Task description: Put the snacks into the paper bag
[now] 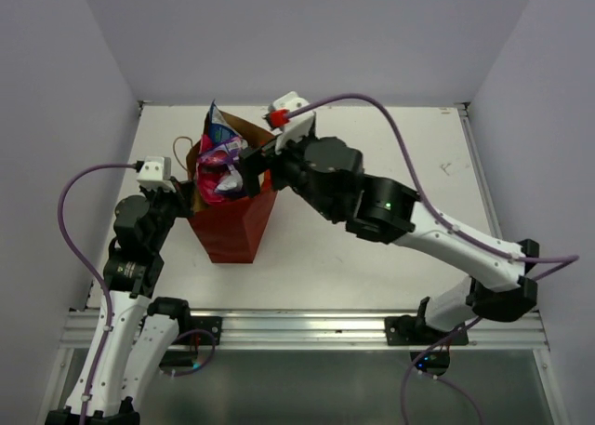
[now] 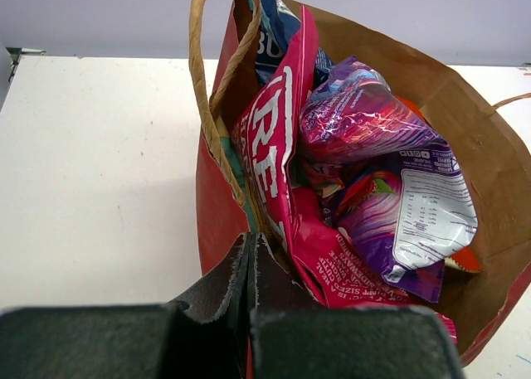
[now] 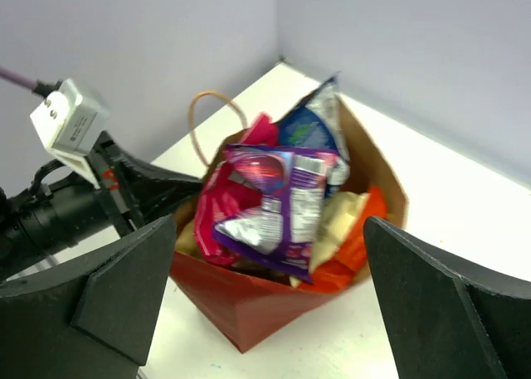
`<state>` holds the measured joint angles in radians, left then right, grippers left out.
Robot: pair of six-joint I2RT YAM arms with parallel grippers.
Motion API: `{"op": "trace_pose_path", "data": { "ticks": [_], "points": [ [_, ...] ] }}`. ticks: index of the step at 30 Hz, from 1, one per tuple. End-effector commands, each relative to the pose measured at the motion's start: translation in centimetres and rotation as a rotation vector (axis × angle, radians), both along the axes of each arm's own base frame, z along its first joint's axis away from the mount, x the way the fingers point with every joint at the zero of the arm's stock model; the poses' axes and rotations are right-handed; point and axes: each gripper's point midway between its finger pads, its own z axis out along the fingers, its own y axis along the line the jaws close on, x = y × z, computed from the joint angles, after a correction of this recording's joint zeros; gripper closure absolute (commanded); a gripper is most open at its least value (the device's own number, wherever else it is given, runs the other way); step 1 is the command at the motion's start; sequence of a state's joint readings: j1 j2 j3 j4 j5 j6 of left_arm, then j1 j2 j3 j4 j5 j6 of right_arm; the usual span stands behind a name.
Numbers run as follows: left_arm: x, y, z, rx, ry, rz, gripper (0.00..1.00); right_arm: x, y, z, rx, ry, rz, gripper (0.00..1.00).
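Note:
My right gripper should next lower to the right in the top view, astride the bag's red side by the orange packet, while my left gripper holds the bag's opposite rim.
The red paper bag stands upright at the table's left, its brown inside showing. Several snacks fill it. A purple-silver packet lies on top, with a pink-magenta one beside it. A blue-white one sticks up at the far side and an orange one lies underneath. My left gripper is shut on the bag's near rim. My right gripper hangs open above the bag mouth, its fingers wide apart and touching no packet.
A cord loop handle stands up at the bag's left rim, and another pokes out at the right. White table lies around the bag. Grey walls close in the back and sides.

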<state>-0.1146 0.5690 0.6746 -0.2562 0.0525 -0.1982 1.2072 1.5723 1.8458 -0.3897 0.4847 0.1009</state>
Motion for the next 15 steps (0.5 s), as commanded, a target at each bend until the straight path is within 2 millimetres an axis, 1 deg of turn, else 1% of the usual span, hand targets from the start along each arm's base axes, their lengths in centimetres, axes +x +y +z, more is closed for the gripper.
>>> {"op": "trace_pose_path", "data": {
  "ticks": [1, 2, 3, 5, 6, 9, 10, 11, 12, 14, 15],
  "points": [
    [0.2, -0.6, 1.2, 0.002, -0.047, -0.03, 1.0, 0.8, -4.0, -2.2, -0.033, 0.028, -0.137, 0.01],
    [0.2, -0.7, 1.2, 0.002, -0.046, -0.032, 1.0, 0.8, -4.2, -3.2, -0.047, 0.04, -0.148, 0.01],
    [0.2, -0.7, 1.2, 0.001, -0.046, -0.033, 1.0, 0.9, -4.4, -5.0, -0.072, 0.063, -0.166, 0.01],
    [0.2, -0.7, 1.2, 0.001, -0.046, -0.035, 1.0, 1.0, -4.9, -6.6, -0.077, 0.101, -0.213, 0.01],
    [0.2, -0.7, 1.2, 0.0, -0.047, -0.035, 1.0, 1.1, -5.0, -8.0, -0.097, 0.119, -0.23, 0.01],
    [0.1, -0.7, 1.2, 0.002, -0.046, -0.033, 1.0, 2.0, -5.3, -10.3, -0.099, 0.16, -0.291, 0.03],
    [0.1, -0.7, 1.2, 0.0, -0.045, -0.035, 1.0, 2.4, -5.3, -10.7, -0.095, 0.167, -0.301, 0.04],
    [0.1, -0.7, 1.2, 0.0, -0.048, -0.035, 1.0, 2.8, -5.1, -11.6, -0.095, 0.184, -0.316, 0.08],
    [0.1, -0.7, 1.3, 0.001, -0.052, -0.032, 1.0, 3.7, -5.5, -12.1, -0.09, 0.196, -0.34, 0.09],
    [0.0, -0.6, 1.4, 0.002, -0.053, -0.029, 1.0, 4.7, -5.6, -12.9, -0.075, 0.221, -0.359, 0.11],
    [-0.1, -0.7, 1.4, 0.001, -0.056, -0.03, 1.0, 5.6, -5.8, -13.7, -0.07, 0.238, -0.378, 0.12]
  ]
}}
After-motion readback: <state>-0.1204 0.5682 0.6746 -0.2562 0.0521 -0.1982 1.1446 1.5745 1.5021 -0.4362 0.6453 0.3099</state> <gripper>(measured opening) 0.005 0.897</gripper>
